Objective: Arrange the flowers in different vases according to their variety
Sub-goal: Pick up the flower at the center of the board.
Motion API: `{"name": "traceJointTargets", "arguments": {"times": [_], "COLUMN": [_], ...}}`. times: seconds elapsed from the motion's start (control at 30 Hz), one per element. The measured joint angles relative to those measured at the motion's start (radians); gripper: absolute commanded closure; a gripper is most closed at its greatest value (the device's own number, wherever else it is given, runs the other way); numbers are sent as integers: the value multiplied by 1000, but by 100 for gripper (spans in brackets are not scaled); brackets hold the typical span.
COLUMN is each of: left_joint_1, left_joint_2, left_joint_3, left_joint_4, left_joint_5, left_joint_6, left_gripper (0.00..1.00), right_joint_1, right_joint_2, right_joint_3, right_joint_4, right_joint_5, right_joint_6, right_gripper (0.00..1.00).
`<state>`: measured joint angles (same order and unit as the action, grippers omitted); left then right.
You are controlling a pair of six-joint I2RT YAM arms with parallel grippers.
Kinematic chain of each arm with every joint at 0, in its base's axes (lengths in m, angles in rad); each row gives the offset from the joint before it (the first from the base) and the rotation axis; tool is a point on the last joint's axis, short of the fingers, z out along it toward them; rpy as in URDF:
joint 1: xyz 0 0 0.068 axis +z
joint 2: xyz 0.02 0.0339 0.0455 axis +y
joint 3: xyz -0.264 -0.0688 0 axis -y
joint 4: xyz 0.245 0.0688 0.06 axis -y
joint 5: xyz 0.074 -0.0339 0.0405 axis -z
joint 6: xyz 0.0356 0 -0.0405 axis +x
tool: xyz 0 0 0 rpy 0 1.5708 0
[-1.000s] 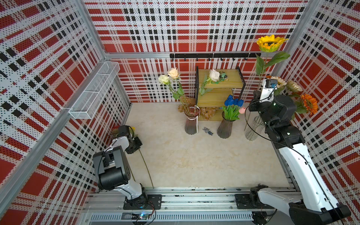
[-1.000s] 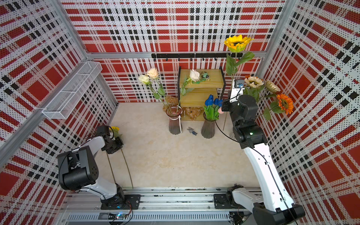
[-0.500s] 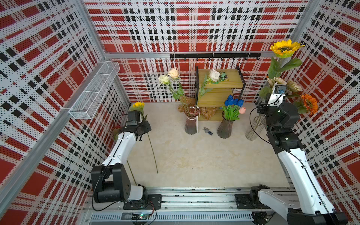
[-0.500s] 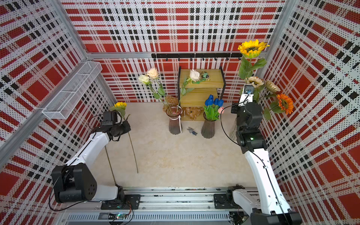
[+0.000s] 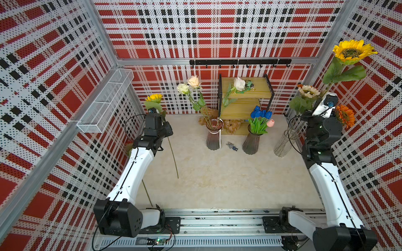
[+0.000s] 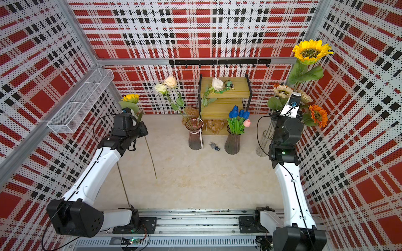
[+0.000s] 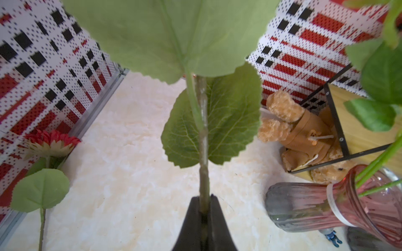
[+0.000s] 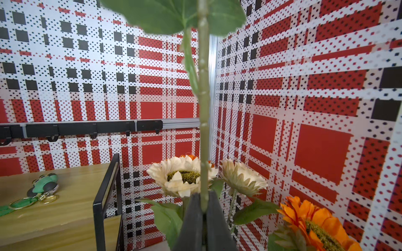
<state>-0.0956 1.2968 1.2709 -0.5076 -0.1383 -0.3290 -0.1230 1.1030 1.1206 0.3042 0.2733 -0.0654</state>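
Observation:
My right gripper moves down next until the stem sinks into the clear vase (image 5: 283, 143), then releases it, because the yellow sunflower stands high above the cream and orange blooms.
My left gripper (image 7: 204, 197) is shut on the stem of a small yellow sunflower (image 5: 154, 98), held upright near the left wall with its stem end hanging above the floor. My right gripper (image 8: 203, 193) is shut on the stem of a tall yellow sunflower (image 5: 352, 51), above the clear vase (image 5: 283, 143) that holds cream and orange sunflowers (image 5: 344, 115). One purple vase (image 5: 214, 139) holds cream roses (image 5: 188, 85). The other purple vase (image 5: 252, 142) holds blue and pink tulips (image 5: 261, 114). A red sunflower (image 7: 51, 141) lies by the left wall.
A wooden shelf (image 5: 245, 102) stands at the back with brown plush toys (image 5: 232, 127) under it and a green keychain (image 5: 249, 83) on top. A small blue figure (image 5: 232, 146) lies between the purple vases. A white wire basket (image 5: 104, 102) hangs on the left wall.
My left arm has raised the small yellow sunflower from the floor by the left wall and stretched toward the back. My right arm has carried its sunflower right, toward the back right corner.

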Motion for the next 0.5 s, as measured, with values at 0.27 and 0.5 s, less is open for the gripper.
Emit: {"name": "traceJointTargets", "arguments": {"times": [0.27,0.5], "left_joint_1": [-43,-64], "left_joint_2": [-63,-72], "left_joint_3": [48,48], "left_joint_4": [0,-16], "left_joint_5": [-54,-89], "left_joint_6": [0,0], "left_gripper": [100,100], "right_joint_1": [-87,-111], "right_joint_2": [92,164], "right_joint_3": [-44,-57], "right_joint_4": [98,153], "right_joint_5": [-88,-137], "right_joint_6": [69,124], "right_gripper": [100,100]}}
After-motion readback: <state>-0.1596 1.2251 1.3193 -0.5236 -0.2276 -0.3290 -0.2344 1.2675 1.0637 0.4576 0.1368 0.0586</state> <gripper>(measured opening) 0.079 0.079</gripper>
